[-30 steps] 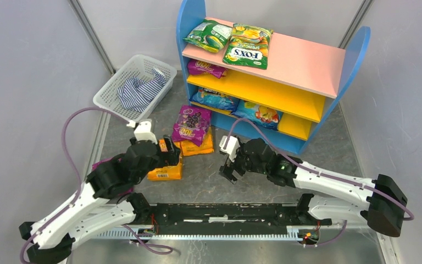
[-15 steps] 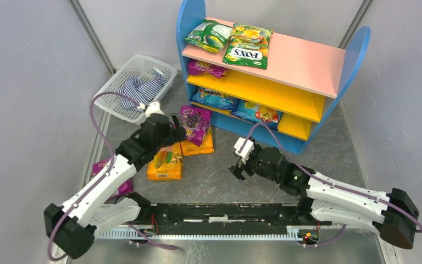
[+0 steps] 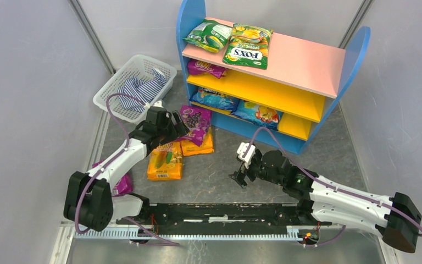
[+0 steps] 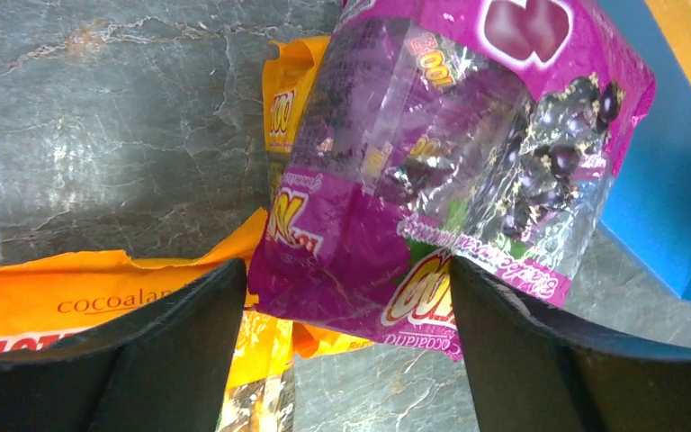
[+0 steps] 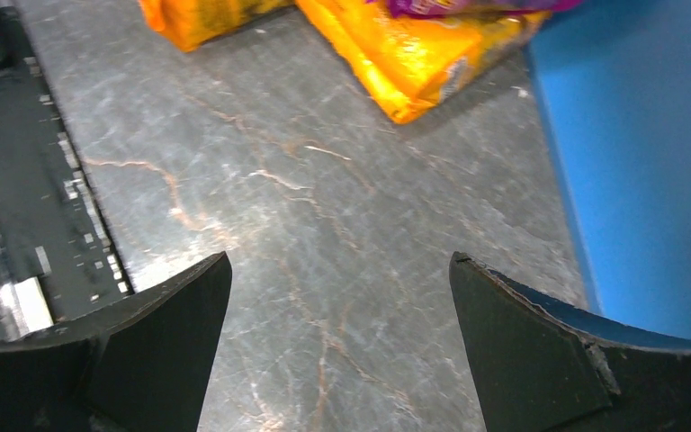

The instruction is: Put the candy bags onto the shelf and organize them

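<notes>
I need to move my right gripper to the left in the top view onto the purple bag, because the bag is between my left gripper's fingers and only bare table is between my right gripper's fingers.
The shelf (image 3: 313,63) stands at the back. Its pink top holds a green bag (image 3: 207,35) and the FOX'S bag (image 3: 247,46); a purple bag (image 3: 205,68) lies on the yellow board, and two bluish bags (image 3: 215,99) lie on the base. On the table a purple "100" bag (image 3: 194,124) lies over an orange bag (image 3: 200,146). Another orange bag (image 3: 165,161) lies beside it. A further purple bag (image 3: 122,184) lies at the left. My left gripper (image 3: 177,132) is open, its jaws either side of the purple bag's (image 4: 450,180) near edge. My right gripper (image 3: 239,177) is open and empty over bare table.
A white mesh basket (image 3: 115,91) with a striped cloth (image 3: 140,91) stands at the back left. In the right wrist view the shelf's blue base (image 5: 639,162) is to the right and an orange bag (image 5: 414,45) is ahead. The black rail (image 3: 225,212) runs along the near edge.
My left gripper has moved away from over the orange bag, forward to the purple bag on the table. My right gripper has drawn back a little towards the near edge.
</notes>
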{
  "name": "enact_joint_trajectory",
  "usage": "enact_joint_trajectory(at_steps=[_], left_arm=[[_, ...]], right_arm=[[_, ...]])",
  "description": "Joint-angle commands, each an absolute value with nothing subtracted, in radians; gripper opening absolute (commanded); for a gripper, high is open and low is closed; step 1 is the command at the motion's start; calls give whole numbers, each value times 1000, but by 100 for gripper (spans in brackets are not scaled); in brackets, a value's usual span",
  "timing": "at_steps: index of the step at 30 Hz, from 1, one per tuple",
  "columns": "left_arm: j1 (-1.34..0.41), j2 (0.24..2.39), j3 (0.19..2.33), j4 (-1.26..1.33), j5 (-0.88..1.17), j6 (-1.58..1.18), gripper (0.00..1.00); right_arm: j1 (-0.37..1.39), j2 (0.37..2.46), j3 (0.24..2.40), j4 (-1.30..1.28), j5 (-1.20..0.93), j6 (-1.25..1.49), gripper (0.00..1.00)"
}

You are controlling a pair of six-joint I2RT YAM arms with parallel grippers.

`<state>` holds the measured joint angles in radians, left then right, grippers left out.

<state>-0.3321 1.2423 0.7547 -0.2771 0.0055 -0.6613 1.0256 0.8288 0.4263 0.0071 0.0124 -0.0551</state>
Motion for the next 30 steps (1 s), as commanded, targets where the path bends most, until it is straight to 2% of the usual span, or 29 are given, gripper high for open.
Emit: enact_joint_trajectory(at_steps=[1, 9, 15, 24, 30], left_arm=[[-326, 1272, 761, -183, 35, -648, 82], [-325, 1224, 772, -214, 113, -657, 29], [-326, 1090, 718, -234, 278, -697, 4], [-328, 779, 657, -387, 398, -775, 2], [-328, 670, 653, -417, 452, -821, 2]], right_arm=[[1028, 823, 419, 75, -166, -34, 98], [1028, 896, 421, 67, -144, -36, 98], [1045, 964, 466, 149, -124, -38, 98], [1168, 1154, 668, 211, 158, -206, 98], [1299, 1342, 837, 262, 302, -380, 98]])
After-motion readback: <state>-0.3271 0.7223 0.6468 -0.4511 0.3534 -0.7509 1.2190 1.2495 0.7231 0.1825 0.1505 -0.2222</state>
